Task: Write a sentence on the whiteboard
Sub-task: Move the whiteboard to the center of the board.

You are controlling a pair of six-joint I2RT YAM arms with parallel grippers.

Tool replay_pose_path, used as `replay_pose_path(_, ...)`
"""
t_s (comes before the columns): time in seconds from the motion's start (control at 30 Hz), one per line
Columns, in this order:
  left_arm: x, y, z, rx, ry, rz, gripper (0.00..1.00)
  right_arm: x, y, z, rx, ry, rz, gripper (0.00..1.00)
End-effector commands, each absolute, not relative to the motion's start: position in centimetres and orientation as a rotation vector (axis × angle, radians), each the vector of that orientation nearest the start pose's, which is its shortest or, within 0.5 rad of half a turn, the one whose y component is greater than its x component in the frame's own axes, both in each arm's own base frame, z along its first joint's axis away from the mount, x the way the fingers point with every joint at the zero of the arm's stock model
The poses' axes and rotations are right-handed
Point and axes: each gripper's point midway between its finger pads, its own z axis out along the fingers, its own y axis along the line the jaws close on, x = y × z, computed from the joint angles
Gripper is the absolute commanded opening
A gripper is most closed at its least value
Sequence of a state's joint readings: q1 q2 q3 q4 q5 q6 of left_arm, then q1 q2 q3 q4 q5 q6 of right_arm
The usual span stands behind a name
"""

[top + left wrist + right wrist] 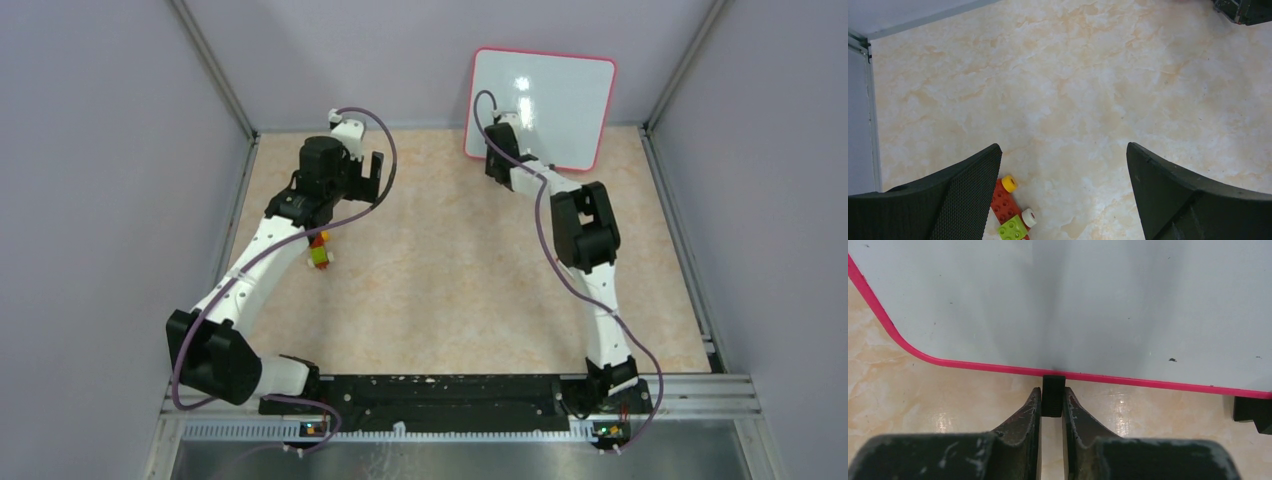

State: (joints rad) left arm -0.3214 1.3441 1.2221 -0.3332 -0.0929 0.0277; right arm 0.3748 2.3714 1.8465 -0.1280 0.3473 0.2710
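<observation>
I will next pull the black foot in my right gripper back to the bare middle of the table, turning as I go, and let it go there.
The whiteboard (545, 100) stands at the back right of the table, glossy white with a pink frame (973, 365). Its face shows plain white, so the sentence is out of view. My right gripper (497, 158) is at the board's lower left edge. In the right wrist view my right gripper (1052, 392) is shut on a small black foot (1053, 382) under the frame, with both fingers pressed against its sides. My left gripper (362, 168) hovers over the back left of the table. In the left wrist view my left gripper (1063, 147) is wide open and holds nothing.
A small pile of toy bricks (319, 250), red, green and yellow, lies under the left arm, beside the left finger in the wrist view (1007, 205). A second black foot (1253, 410) shows at the board's right. Grey walls (100, 150) enclose the table.
</observation>
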Motion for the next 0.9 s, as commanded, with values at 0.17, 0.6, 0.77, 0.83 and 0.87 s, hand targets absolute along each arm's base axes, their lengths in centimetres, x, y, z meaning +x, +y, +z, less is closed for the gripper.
replay_pose_path(0.17, 40.0, -11.6, 27.3, 0.27, 1.94, -0.126, 0.99, 57.3, 18.0, 7.7, 0.025, 2.158, 0.012, 0.0)
replay_pose_path(0.6, 39.0, -11.5, 27.5, 0.269, 1.938, -0.144, 0.99, 47.4, 21.0, 7.0, -0.196, 2.219, 0.133, 0.0)
replay_pose_path(0.77, 38.3, -11.3, 28.4, 0.269, 1.934, -0.15, 0.99, 42.9, 22.9, 6.2, -0.331, 2.244, 0.162, 0.0)
replay_pose_path(0.83, 37.8, -10.4, 29.6, 0.204, 1.913, -0.166, 0.99, 40.4, 25.0, 6.7, -0.43, 2.212, 0.191, 0.0)
replay_pose_path(0.87, 37.8, -10.0, 30.0, 0.189, 1.906, -0.161, 0.99, 39.5, 25.6, 6.7, -0.459, 2.211, 0.199, 0.0)
